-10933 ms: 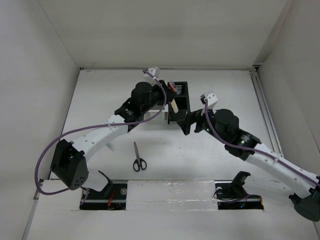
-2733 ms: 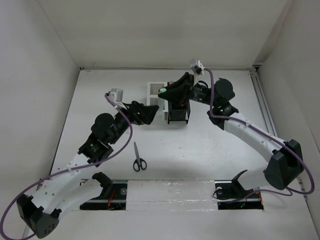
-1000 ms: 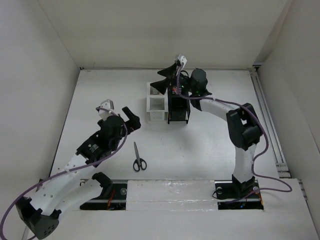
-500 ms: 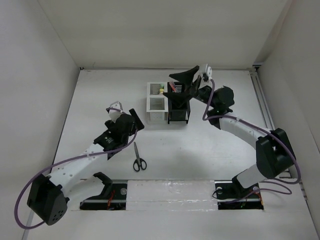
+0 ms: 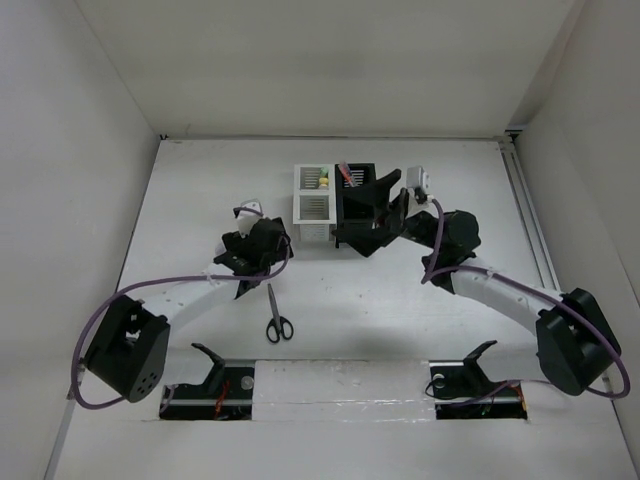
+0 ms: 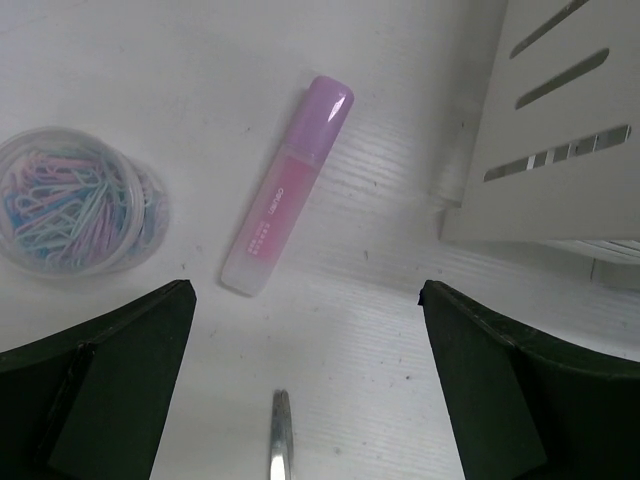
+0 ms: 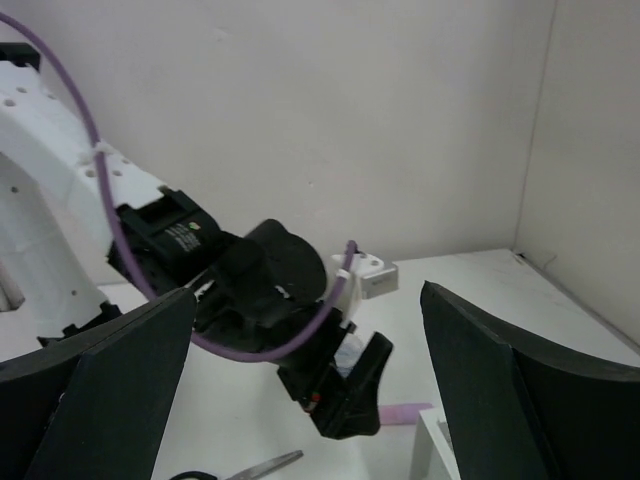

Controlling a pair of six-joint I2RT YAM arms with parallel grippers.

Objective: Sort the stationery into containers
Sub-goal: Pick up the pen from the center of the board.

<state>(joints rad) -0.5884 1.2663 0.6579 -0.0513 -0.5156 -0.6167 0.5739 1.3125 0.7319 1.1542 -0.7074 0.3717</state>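
Note:
My left gripper needs to move outward and down to the pink highlighter and close around its pink body, because it still lies unsorted on the table.
Looking down through the left wrist view, my left gripper is open above the table. A pink highlighter lies just ahead of it, and the scissors' tip shows between its fingers. The black-handled scissors lie closed, near of the left gripper. The white container and black container stand side by side. A yellow-green item and a red pen sit in their far compartments. My right gripper hangs open and empty over the black container's near side, facing the left arm.
A clear round tub of pastel paper clips stands left of the highlighter. The white container's slatted corner is close on the left gripper's right. Walls enclose the table on three sides.
My left gripper swung left and came down near the white container. My right gripper pulled back from above the containers' far side toward their near side and turned to face left.

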